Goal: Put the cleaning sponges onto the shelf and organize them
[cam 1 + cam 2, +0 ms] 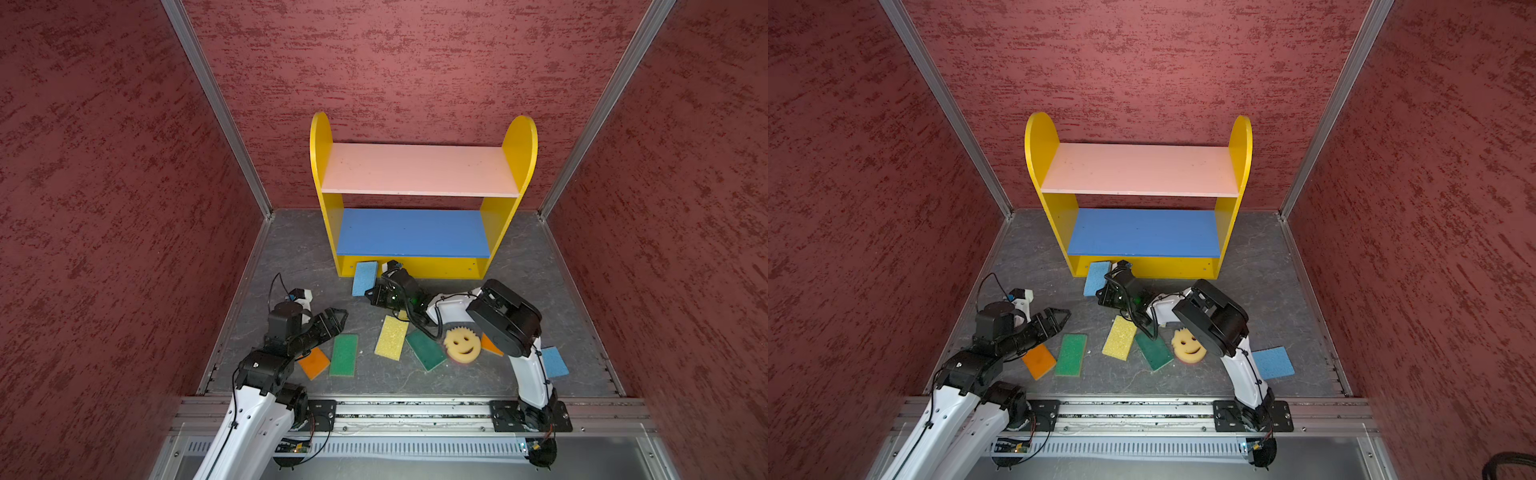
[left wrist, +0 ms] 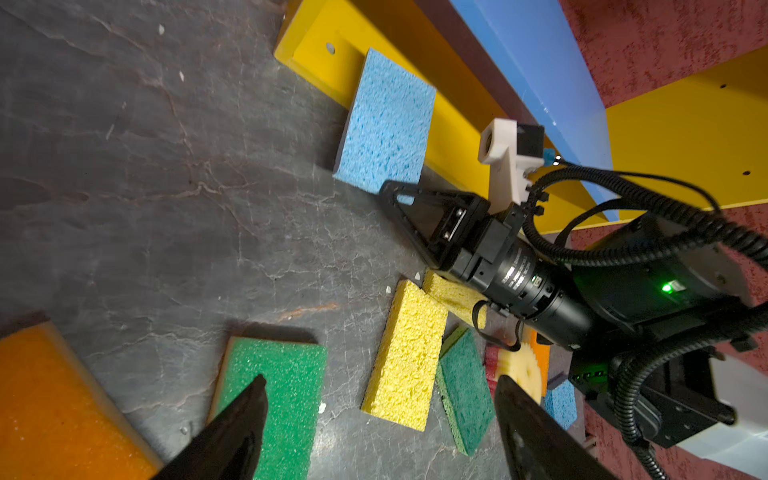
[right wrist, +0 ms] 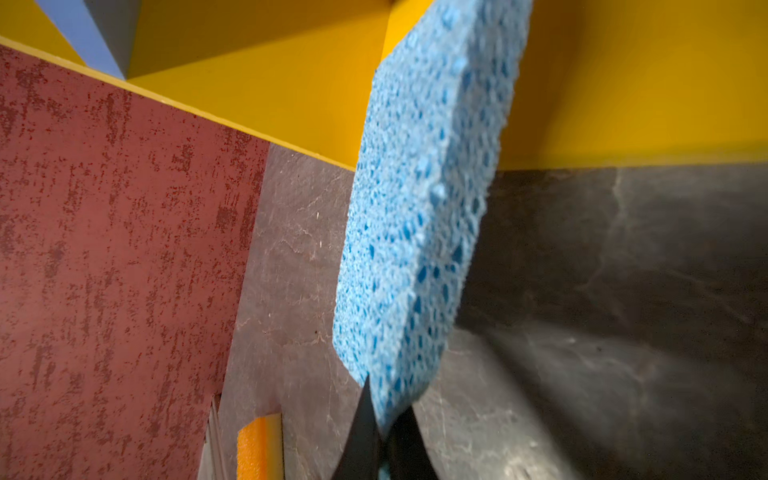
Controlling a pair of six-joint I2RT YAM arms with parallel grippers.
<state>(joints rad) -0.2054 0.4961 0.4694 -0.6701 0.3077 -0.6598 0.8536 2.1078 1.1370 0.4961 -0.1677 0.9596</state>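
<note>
Next I should shift my right gripper slightly along the shelf's yellow base toward the shelf's middle and release the blue sponge's corner, since the yellow base lies outward, propping the blue sponge's far end.
The shelf (image 1: 411, 232) stands at the back with bare pink and blue boards. My right gripper (image 1: 372, 292) is shut on a corner of a blue sponge (image 1: 365, 277) (image 3: 424, 208), whose far end rests against the shelf's yellow base (image 2: 453, 124). My left gripper (image 1: 338, 316) (image 2: 380, 380) hangs open and empty above the floor, near a green sponge (image 1: 344, 354) and an orange sponge (image 1: 314, 363). Further right on the floor lie a yellow sponge (image 1: 391, 336), a dark green sponge (image 1: 426, 349), the round smiley sponge (image 1: 461, 345) and another blue sponge (image 1: 554, 361).
A second yellow sponge (image 2: 453, 295) and an orange sponge (image 1: 490, 345) lie partly hidden under my right arm (image 1: 505, 320). Red walls close in the grey floor (image 1: 299, 257) on three sides, and a metal rail (image 1: 415, 409) runs along the front.
</note>
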